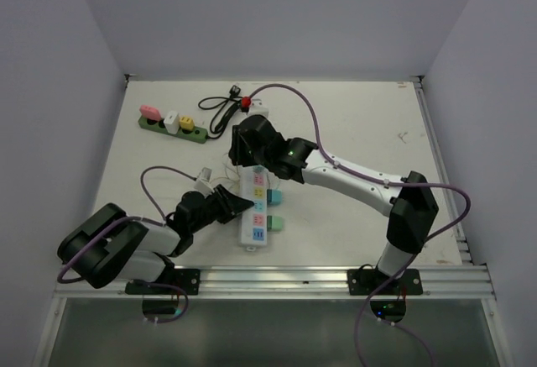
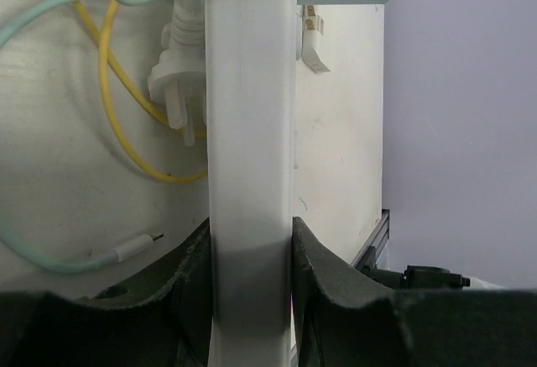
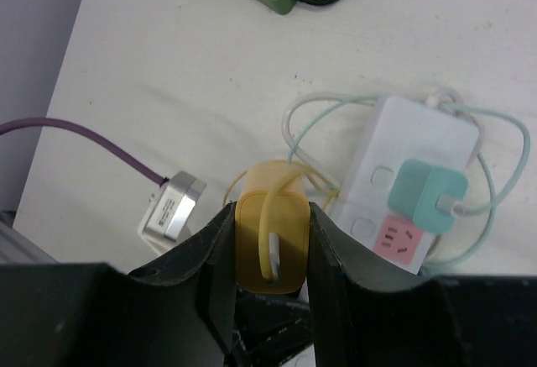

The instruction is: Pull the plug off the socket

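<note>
My right gripper will swing right in the top view and down, releasing the yellow plug clear of the power strip, since bare tabletop lies below my gripper on that side.
A white power strip lies near the table's front, with two teal plugs in its sockets. My left gripper is shut on the strip's side; the left wrist view shows both fingers pressed against the white strip. My right gripper is at the strip's far end, shut on a yellow plug with a yellow cable. In the right wrist view that plug sits left of the strip. Its prongs are hidden.
A green power strip with pink, white and yellow plugs lies at the back left, next to a coiled black cable. A loose white plug and yellow and teal cables lie beside the white strip.
</note>
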Tool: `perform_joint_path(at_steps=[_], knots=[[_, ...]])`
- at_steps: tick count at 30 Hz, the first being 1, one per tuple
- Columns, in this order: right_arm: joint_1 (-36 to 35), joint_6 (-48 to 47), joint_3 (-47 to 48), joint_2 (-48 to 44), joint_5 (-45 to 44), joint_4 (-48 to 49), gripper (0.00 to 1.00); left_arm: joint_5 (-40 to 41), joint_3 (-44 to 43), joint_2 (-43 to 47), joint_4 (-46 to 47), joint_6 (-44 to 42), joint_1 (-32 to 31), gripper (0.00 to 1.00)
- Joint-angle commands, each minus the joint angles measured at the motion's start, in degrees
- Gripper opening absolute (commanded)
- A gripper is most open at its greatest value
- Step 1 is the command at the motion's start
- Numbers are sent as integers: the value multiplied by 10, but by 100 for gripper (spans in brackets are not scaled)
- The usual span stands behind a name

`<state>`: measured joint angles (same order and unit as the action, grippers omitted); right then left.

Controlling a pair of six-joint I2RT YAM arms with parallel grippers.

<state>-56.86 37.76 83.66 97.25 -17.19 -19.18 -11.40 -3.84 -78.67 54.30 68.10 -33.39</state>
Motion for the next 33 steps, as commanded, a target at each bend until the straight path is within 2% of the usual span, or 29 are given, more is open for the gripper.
perform_joint_path(at_steps=[1,8,13,26,33], knots=[[30,-66,91,32,24,-5,0,-21,7,16,-25,-42,-13,0],[87,-115,204,119,58,-10,0,-59,-6,42,-19,-58,-33,0],[141,-122,223,158,62,-17,0,-76,-11,65,-17,-71,-46,0],[285,-85,86,170,86,5,0,-127,-8,73,40,-86,-49,0],[366,-16,1,156,72,6,3,-128,-2,84,41,-88,-49,0]])
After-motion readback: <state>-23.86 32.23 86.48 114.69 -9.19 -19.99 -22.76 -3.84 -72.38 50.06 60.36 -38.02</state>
